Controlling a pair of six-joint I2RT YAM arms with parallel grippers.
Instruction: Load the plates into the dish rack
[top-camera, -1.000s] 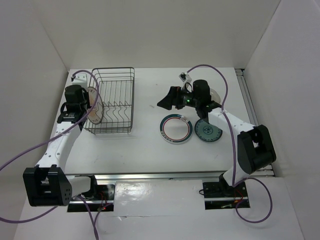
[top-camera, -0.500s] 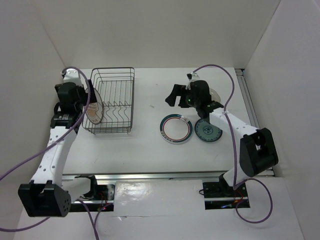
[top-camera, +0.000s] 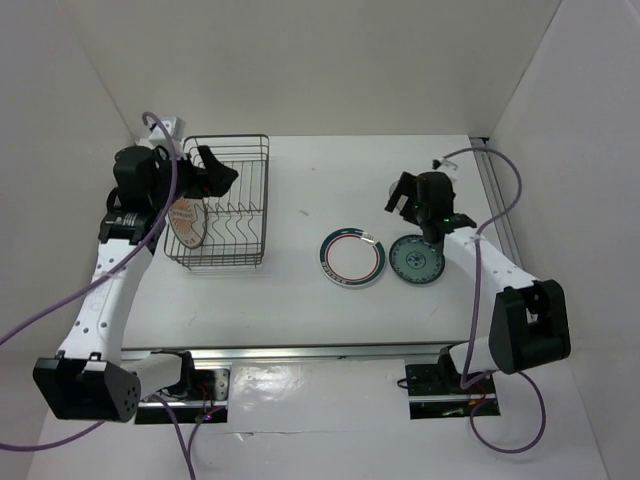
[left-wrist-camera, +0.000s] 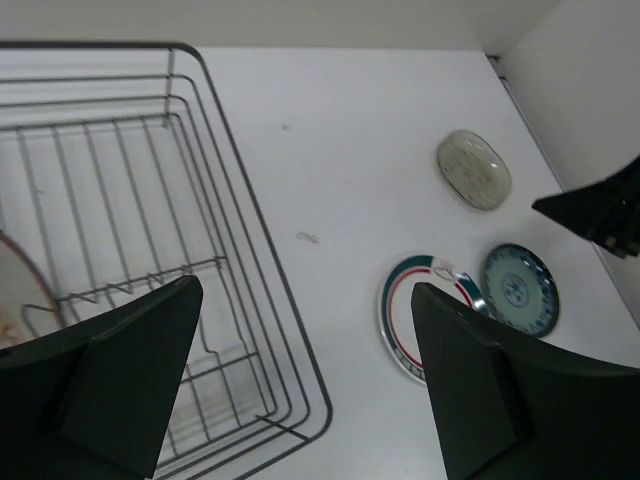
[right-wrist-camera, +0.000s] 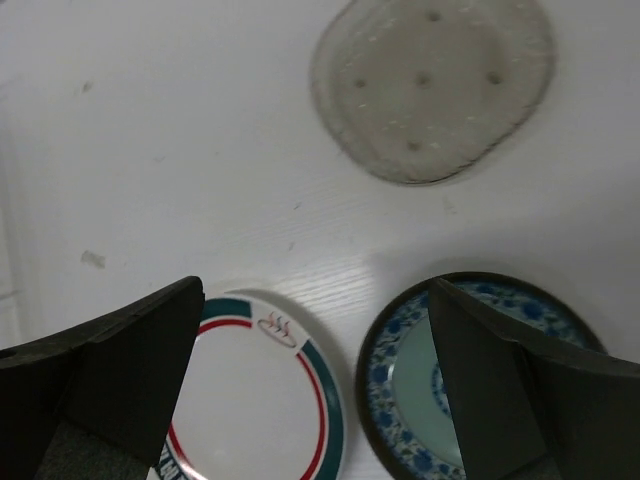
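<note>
My right gripper is going to move down and backward next, onto the teal plate's rim away from the ringed plate (top-camera: 439, 271), where the tabletop is bare, because the teal plate is below and back.
The dish rack (top-camera: 228, 205) is a dark wire basket at the left. The orange sunburst plate (top-camera: 185, 222) stands on edge at its left end, free of any grip. My left gripper (top-camera: 215, 172) hangs open above the rack (left-wrist-camera: 250, 230), with nothing between its fingers. The red-and-teal ringed plate (top-camera: 352, 258) and the teal patterned plate (top-camera: 415, 261) lie flat side by side on the table. My right gripper (top-camera: 403, 193) hovers open over them. In the right wrist view the pale grey plate (right-wrist-camera: 432, 85) lies beyond the ringed plate (right-wrist-camera: 255, 400) and the teal plate (right-wrist-camera: 400, 385).
White walls close in the table on the left, back and right. A metal rail (top-camera: 497, 200) runs along the right edge. Purple cables loop off both arms. The rack's divider prongs (top-camera: 235, 212) stand empty to the right of the orange plate.
My left gripper has opened and let go of the orange plate, then swung up and right over the rack. My right arm has moved right, toward the grey plate.
</note>
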